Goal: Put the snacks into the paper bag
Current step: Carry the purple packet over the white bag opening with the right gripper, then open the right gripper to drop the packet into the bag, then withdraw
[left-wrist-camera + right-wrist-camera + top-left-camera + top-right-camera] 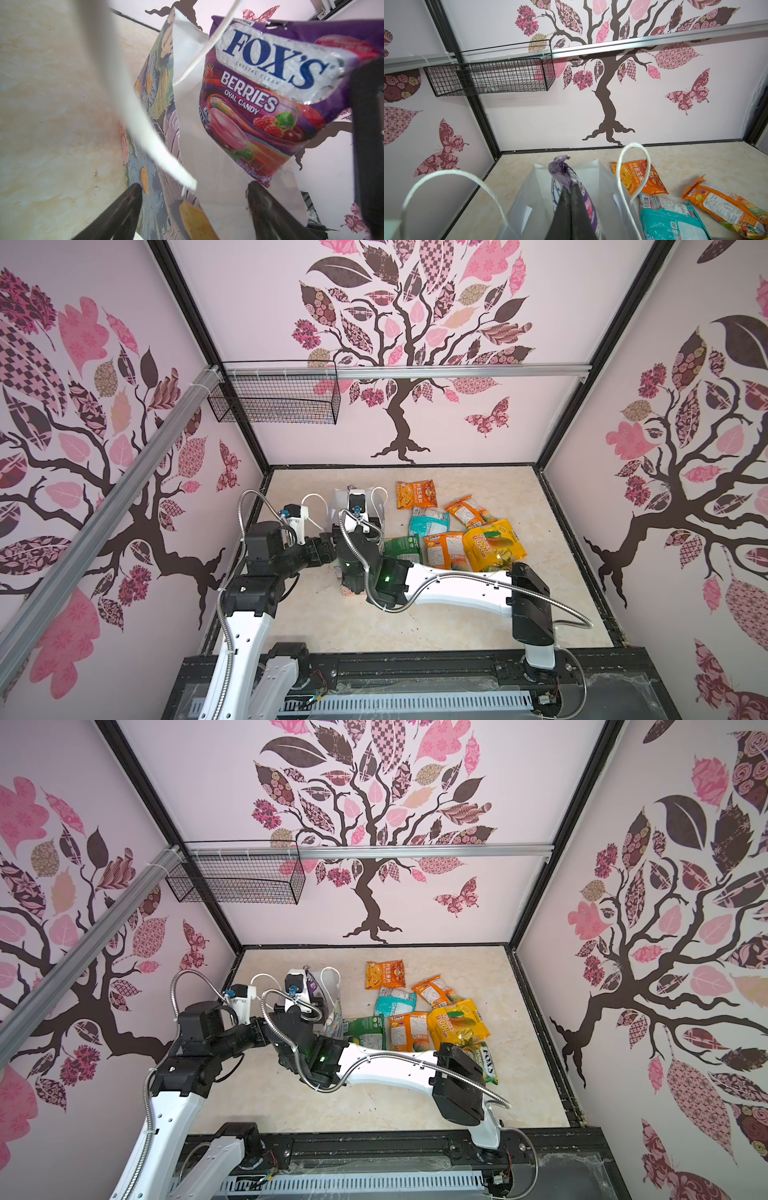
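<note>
My right gripper lowers slightly toward the paper bag's white inside below it and releases the packet next, since the packet already hangs within the bag's opening.
The paper bag [377, 501] stands upright at the table's left, white inside [591, 176], printed outside [158, 116]. My right gripper [569, 188] is shut on the purple FOX'S BERRIES packet [259, 93], which hangs in the bag's open mouth [311, 984]. My left gripper [194, 184] is open astride the bag's near wall, one finger by the printed side and one by the white inside. The other snacks lie right of the bag: orange packets [416, 494] [469, 512] [444, 549], a teal [429, 522], a dark green [402, 547], a large yellow [492, 545] and a yellow-green one [484, 1060].
A black wire basket [274, 400] hangs from the rail on the back wall. The bag's white cord handles [633, 166] [311, 506] loop up beside both wrists. Patterned walls close the table on three sides, and a black frame [415, 668] runs along the front.
</note>
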You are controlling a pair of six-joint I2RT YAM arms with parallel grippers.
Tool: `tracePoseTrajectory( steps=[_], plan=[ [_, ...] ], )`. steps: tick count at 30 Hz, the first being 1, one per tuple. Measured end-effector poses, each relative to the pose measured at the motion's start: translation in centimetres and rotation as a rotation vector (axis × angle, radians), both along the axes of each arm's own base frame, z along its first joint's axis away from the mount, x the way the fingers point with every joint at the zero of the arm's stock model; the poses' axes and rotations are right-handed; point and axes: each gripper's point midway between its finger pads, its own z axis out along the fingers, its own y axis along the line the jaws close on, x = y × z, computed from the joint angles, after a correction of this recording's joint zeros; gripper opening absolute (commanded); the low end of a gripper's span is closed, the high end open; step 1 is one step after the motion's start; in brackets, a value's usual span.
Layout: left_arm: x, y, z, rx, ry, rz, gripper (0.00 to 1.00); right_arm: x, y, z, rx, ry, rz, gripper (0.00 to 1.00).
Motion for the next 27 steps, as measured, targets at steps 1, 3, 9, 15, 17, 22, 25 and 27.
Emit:
tracePoseTrajectory(
  steps=[1, 3, 9, 15, 17, 22, 25, 27],
  plan=[
    [0.0, 0.0, 0.0, -0.001, 0.0, -0.001, 0.83, 0.0, 0.0, -0.5, -0.01, 0.004, 0.0, 0.0],
    [0.0, 0.0, -0.1, -0.001, 0.003, -0.002, 0.83, 0.0, -0.1, -1.5, -0.036, 0.011, 0.0, 0.0],
    [0.2, 0.0, -0.3, -0.001, 0.014, -0.003, 0.83, -0.1, -0.1, -3.2, -0.077, 0.023, 0.003, 0.14],
    [0.2, -0.1, -0.3, -0.003, 0.015, -0.005, 0.83, -0.2, -0.1, -2.3, -0.058, 0.016, 0.035, 0.21],
    [0.2, -0.1, -0.3, -0.003, 0.016, -0.005, 0.83, -0.4, -0.2, -1.6, -0.043, 0.011, 0.047, 0.23],
    [0.2, -0.1, -0.4, -0.002, 0.016, -0.004, 0.83, -0.8, -0.2, -0.4, -0.02, 0.002, 0.075, 0.27],
    [0.2, -0.1, -0.3, -0.003, 0.016, -0.006, 0.82, -1.3, 0.5, 0.2, -0.031, 0.001, 0.14, 0.28],
    [0.1, -0.2, -0.3, -0.007, 0.016, -0.012, 0.82, -1.9, 1.2, 0.7, -0.046, 0.003, 0.21, 0.28]
  ],
)
